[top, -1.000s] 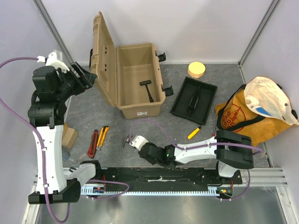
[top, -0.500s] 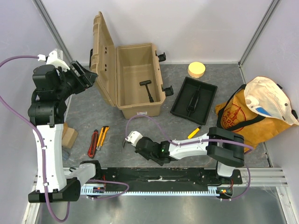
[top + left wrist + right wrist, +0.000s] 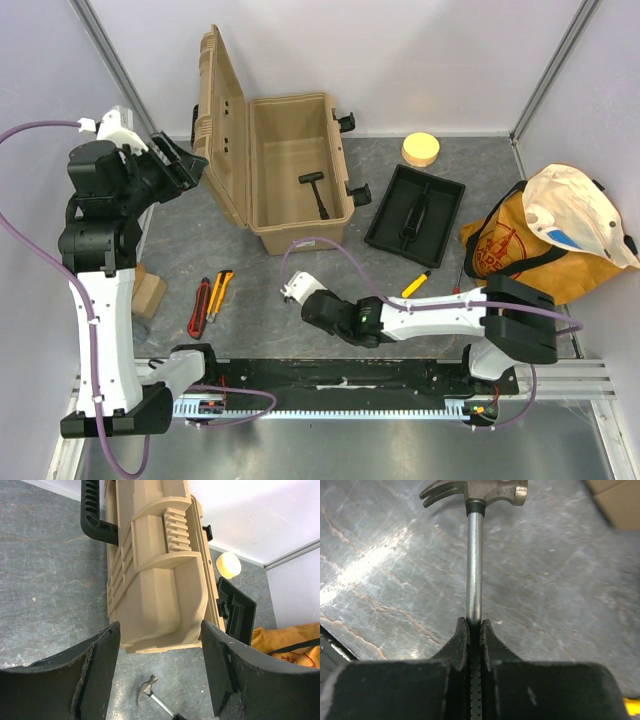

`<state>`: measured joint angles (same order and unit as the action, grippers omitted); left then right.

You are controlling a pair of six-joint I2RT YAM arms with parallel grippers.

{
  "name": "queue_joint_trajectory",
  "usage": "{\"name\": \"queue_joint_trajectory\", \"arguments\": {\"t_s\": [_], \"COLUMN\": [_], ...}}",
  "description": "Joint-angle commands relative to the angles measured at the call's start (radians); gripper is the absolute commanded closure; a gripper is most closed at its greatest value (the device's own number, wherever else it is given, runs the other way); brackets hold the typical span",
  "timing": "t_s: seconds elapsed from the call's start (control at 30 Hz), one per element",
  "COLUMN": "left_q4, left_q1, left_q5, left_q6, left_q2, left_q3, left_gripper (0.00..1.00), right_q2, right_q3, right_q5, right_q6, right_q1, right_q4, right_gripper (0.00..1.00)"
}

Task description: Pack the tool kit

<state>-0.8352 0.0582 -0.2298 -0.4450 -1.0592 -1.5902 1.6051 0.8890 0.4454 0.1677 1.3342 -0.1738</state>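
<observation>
I will lift my right gripper outward over the toolbox's near side, then lower it to free the hammer (image 3: 474, 565) on the toolbox's lid-side bottom, as the mallet leaves it clear.
The tan ribbed toolbox (image 3: 300, 232) stands open at the back, lid (image 3: 222, 130) upright, with a black mallet (image 3: 318, 192) inside. It also shows in the left wrist view (image 3: 160, 580). The black inner tray (image 3: 414, 213) lies to its right. My right gripper (image 3: 296, 292) is shut on the black handle grip of a claw hammer (image 3: 474, 565) and holds it in front of the toolbox; the hammer head also shows in the left wrist view (image 3: 145, 687). My left gripper (image 3: 180, 160) is open and empty, raised left of the lid, and its own view (image 3: 160, 627) faces the lid.
Red and yellow utility knives (image 3: 208, 300) lie at the front left beside a cardboard block (image 3: 148, 295). A yellow-handled screwdriver (image 3: 416, 284) lies by the tray. A yellow tape roll (image 3: 421, 149) sits at the back. An orange bag (image 3: 510, 255) with a white cap (image 3: 575, 215) fills the right.
My right gripper has moved a little up and right, toward the toolbox, with the hammer in it; its forearm has swung. The left arm has barely moved.
</observation>
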Motion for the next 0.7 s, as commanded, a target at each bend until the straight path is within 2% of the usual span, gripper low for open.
{"name": "queue_joint_trajectory", "arguments": {"t_s": [0.0,0.37,0.67], "left_q4": [0.008,0.008,0.01], "left_q1": [-0.003,-0.003,-0.003], "left_q5": [-0.003,0.0,0.001], "left_q6": [0.032,0.037,0.031], "left_q2": [0.028,0.045,0.021], "left_q3": [-0.004,0.004,-0.014], "left_gripper": [0.28,0.28,0.28], "right_q2": [-0.131,-0.273,-0.332], "right_q3": [0.065,0.14,0.194], "right_q5": [0.191,0.292,0.252], "right_q6": [-0.034,-0.128,-0.158], "right_q1": [0.011,0.016,0.016], "right_q4": [-0.007,-0.067,-0.043], "right_gripper": [1.0,1.0,1.0]}}
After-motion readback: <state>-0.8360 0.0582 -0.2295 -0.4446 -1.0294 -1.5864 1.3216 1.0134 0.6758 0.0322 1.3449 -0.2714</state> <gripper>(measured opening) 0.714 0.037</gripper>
